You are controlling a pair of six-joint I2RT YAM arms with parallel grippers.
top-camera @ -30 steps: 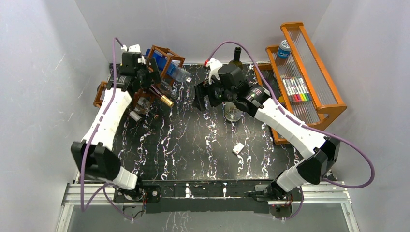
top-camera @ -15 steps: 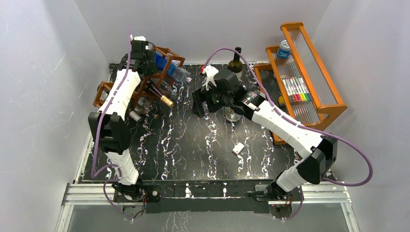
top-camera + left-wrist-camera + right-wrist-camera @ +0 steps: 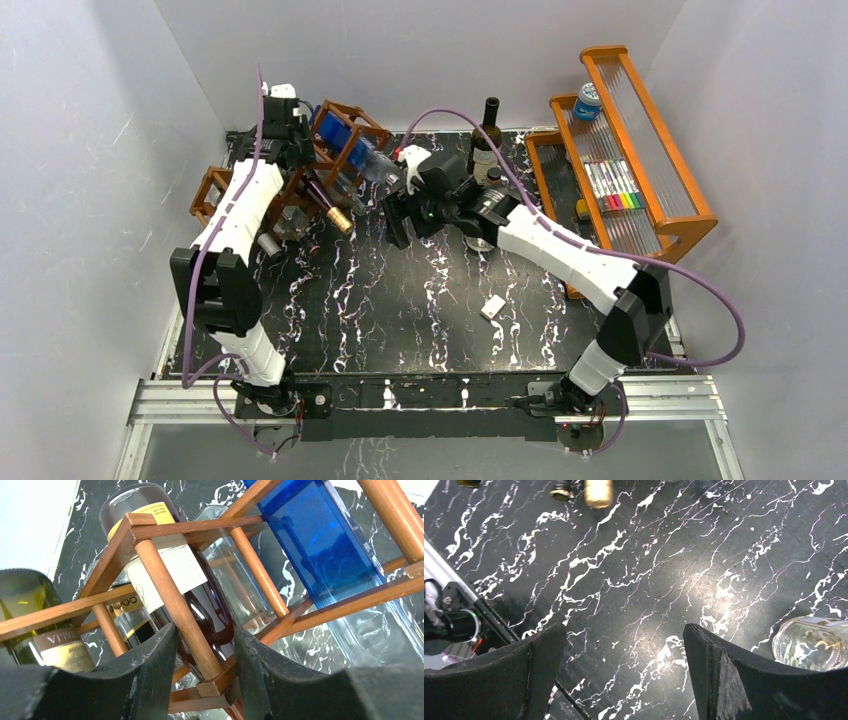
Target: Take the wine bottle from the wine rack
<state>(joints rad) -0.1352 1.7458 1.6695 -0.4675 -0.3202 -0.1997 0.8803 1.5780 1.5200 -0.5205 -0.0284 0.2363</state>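
My right gripper will move outward and to the left in the top view, onto the blue bottle's clear end [image 3: 376, 166], since that end sticks out of the rack.
The dark reddish-brown wine rack [image 3: 352, 122] stands at the back left and holds several bottles lying in its cells. A dark wine bottle with a white label [image 3: 172, 567] and a gold foil cap [image 3: 341, 221] pokes out of it toward the table's middle. My left gripper [image 3: 290, 142] is at the rack's back end. In the left wrist view, the left gripper [image 3: 205, 637] is shut around a round wooden bar [image 3: 175, 600] at a corner joint. My right gripper [image 3: 398, 218] hovers open over the table just right of the gold cap, and the right gripper [image 3: 624, 635] holds nothing.
A blue bottle [image 3: 320, 535], a clear one and a green one [image 3: 30, 605] also lie in the rack. A wine bottle [image 3: 487, 135] stands upright at the back. A clear bottle stands under the right arm. An orange shelf [image 3: 640, 150] lines the right side. A white block [image 3: 492, 306] lies mid-table.
My left gripper reached the rack's back end and closed on a wooden bar. The rack has turned slightly. The right arm swung left, toward the gold cap, still open.
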